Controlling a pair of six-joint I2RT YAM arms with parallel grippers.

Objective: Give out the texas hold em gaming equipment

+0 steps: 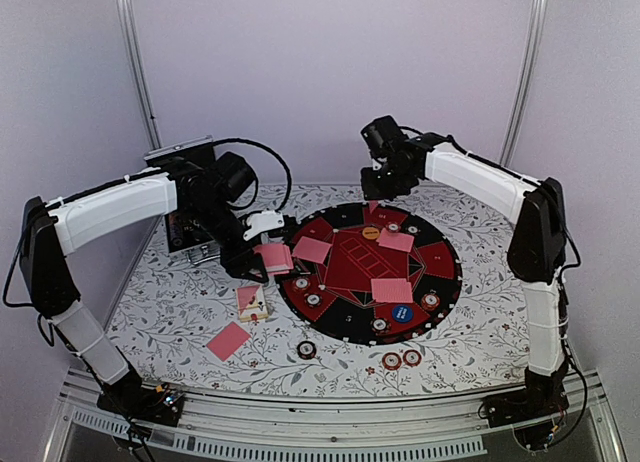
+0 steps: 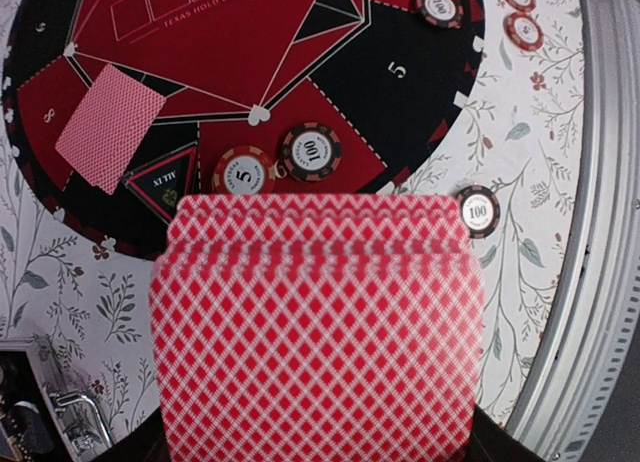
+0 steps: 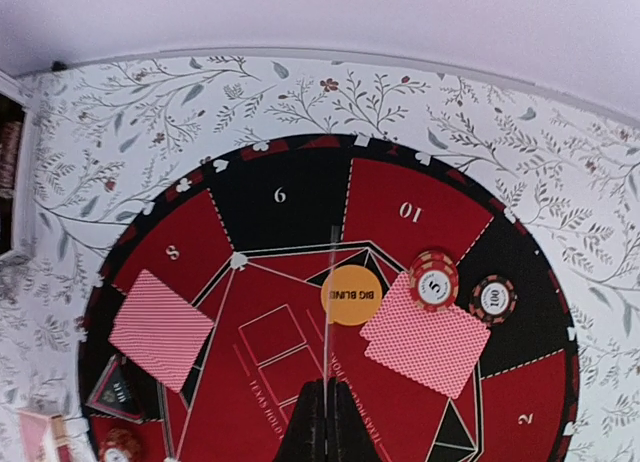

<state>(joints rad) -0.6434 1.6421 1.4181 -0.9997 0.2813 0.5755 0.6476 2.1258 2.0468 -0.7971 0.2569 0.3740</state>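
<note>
The right gripper lowers to the left in the top view next and releases over the empty printed box (image 3: 268,334), which lies below it beside the orange disc (image 3: 351,295).
A thick deck of pink-backed playing cards (image 2: 315,332) fills the lower left wrist view and hides the fingers shut on it. From above, my left gripper (image 1: 258,254) holds this deck (image 1: 273,257) at the left rim of the round red-and-black poker mat (image 1: 452,282). My right gripper (image 3: 326,397) is shut on a single card (image 3: 328,312) seen edge-on, above the mat's far side near the orange disc (image 3: 351,295). Face-down cards (image 1: 312,249) (image 1: 395,240) (image 1: 391,290) lie on the mat, with chips (image 3: 434,280) (image 3: 494,299) and a blue disc (image 1: 402,313).
Off the mat lie a pink card (image 1: 229,340), a face-up card (image 1: 252,302) and loose chips (image 1: 306,349) (image 1: 391,361) (image 1: 411,357) on the floral tablecloth. A black case (image 1: 188,230) stands behind the left arm. A metal rail (image 1: 330,412) runs along the near edge.
</note>
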